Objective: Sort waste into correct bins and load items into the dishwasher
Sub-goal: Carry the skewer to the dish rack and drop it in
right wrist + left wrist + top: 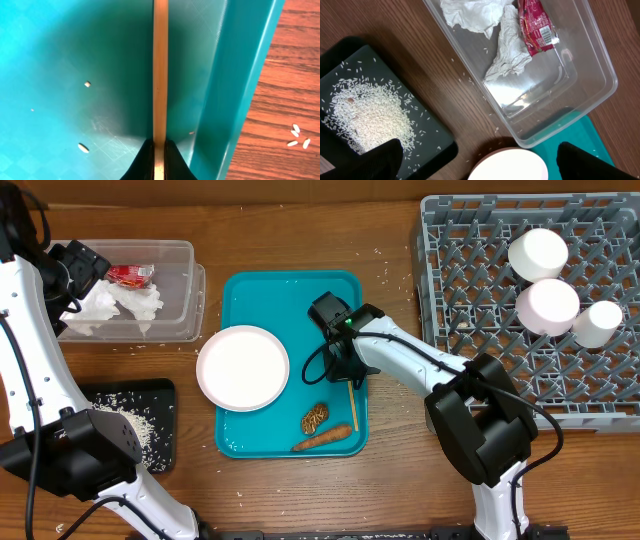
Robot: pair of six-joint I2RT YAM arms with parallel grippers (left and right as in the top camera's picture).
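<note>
Outward and to the right of my right gripper in the overhead view is the rack's cup-free side [448,270], so I need to lift, cross over, lower the stick and release.
My right gripper [349,376] is down in the teal tray [240,435] near its right rim, shut on a thin wooden stick [160,75] that lies along the tray floor [75,50]; the stick also shows in the overhead view [353,412]. A white plate [243,367] rests on the tray's left edge. A brown food scrap [315,419] and a carrot-like piece [328,440] lie at the tray's front. My left gripper [477,160] is open and empty, high above the clear bin [580,85], which holds crumpled tissues [510,50] and a red wrapper [535,27].
A black tray with rice [150,395] sits front left, also seen in the left wrist view [427,130]. A grey dishwasher rack [470,290] at right holds three white cups [547,303]. Loose rice grains lie on the wood.
</note>
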